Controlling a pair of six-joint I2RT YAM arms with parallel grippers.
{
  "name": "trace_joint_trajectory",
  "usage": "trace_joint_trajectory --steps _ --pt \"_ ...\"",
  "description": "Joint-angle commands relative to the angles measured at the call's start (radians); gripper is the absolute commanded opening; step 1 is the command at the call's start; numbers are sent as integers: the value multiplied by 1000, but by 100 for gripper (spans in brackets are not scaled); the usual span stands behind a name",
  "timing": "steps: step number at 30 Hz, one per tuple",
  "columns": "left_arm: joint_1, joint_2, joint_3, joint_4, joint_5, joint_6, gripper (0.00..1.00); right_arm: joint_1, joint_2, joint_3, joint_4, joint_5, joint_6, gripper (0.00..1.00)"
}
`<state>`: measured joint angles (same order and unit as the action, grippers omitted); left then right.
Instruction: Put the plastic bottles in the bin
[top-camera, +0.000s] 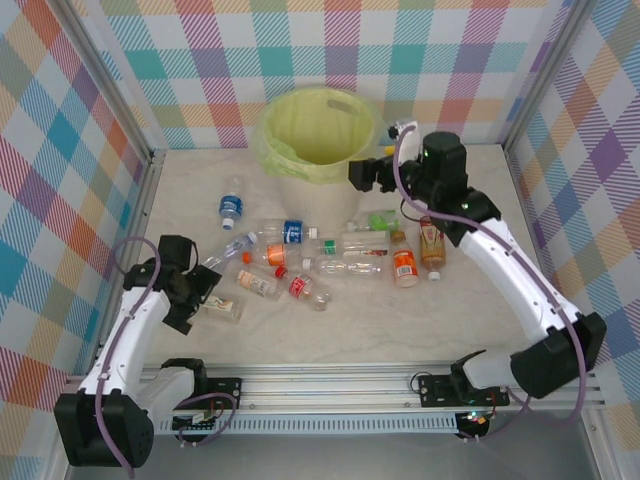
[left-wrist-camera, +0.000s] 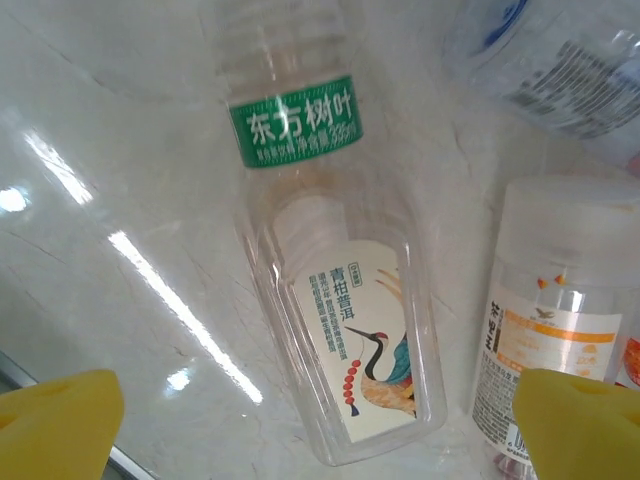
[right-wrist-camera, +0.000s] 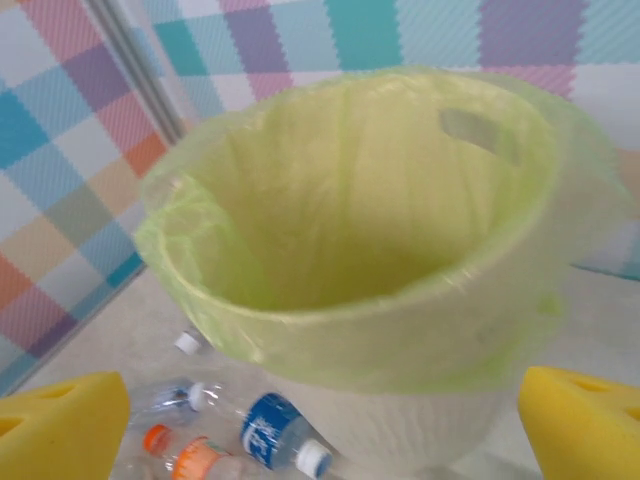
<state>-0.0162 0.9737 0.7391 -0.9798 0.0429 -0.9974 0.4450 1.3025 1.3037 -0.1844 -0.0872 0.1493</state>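
Observation:
Next, my left gripper lowers with its fingers open onto the clear bottle beside the green band, since bare table along both sides of the clear bottle's shoulder (left-wrist-camera: 325, 203) leaves each finger room.
The bin (top-camera: 318, 135), cream with a yellow-green bag, stands at the back of the table; its rim (right-wrist-camera: 330, 330) faces me in the right wrist view. My right gripper (top-camera: 360, 176) hangs open by the bin's right rim, and nothing lies between its yellow fingertips (right-wrist-camera: 585, 420). Several plastic bottles lie scattered in front of the bin, among them a blue-labelled one (top-camera: 292, 232) and an orange-labelled one (top-camera: 404, 265). My left gripper (top-camera: 205, 295) is open above a clear square bottle (left-wrist-camera: 350, 340) with a crane label and a green band. It is not touching that bottle.
Beside the crane bottle lies another bottle with an orange label (left-wrist-camera: 555, 330). Checked walls enclose the table on three sides. A metal rail (top-camera: 340, 385) runs along the near edge. Bare table lies between the bottles and the rail.

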Motion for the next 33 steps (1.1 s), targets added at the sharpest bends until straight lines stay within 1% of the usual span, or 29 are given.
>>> trace_joint_trajectory --steps 1,3,6,7,8,11,15,18,20,22,25,28,30,33 --pt "-15 23 -49 123 97 -73 100 1 -72 -118 128 167 9 100" --pt "-17 45 -81 186 114 -87 99 1 -103 -160 128 212 15 100" --pt "-17 51 -127 266 109 -118 90 2 -126 -187 115 236 17 100" --pt "-18 56 -135 273 97 -126 86 1 -127 -188 110 240 16 100" --pt "-18 65 -139 268 84 -131 84 2 -127 -187 104 244 13 100" --pt "-19 112 -149 285 79 -129 85 2 -122 -179 96 261 11 100" --pt "-18 196 -158 342 97 -88 84 2 -114 -181 111 253 19 100" --pt "-18 269 -161 356 83 -35 81 1 -102 -181 115 245 24 100" --pt "-18 314 -159 359 78 -3 75 1 -94 -178 113 241 27 100" --pt "-18 340 -165 389 107 39 69 2 -88 -176 112 235 28 100" --pt "-19 344 -170 412 133 82 57 1 -83 -176 112 230 29 100" --pt "-18 311 -174 395 100 113 44 1 -81 -182 119 231 30 100" --pt "-18 277 -180 376 77 125 38 1 -81 -186 125 233 29 100" --pt "-17 215 -192 362 56 147 34 2 -81 -191 130 236 29 100"
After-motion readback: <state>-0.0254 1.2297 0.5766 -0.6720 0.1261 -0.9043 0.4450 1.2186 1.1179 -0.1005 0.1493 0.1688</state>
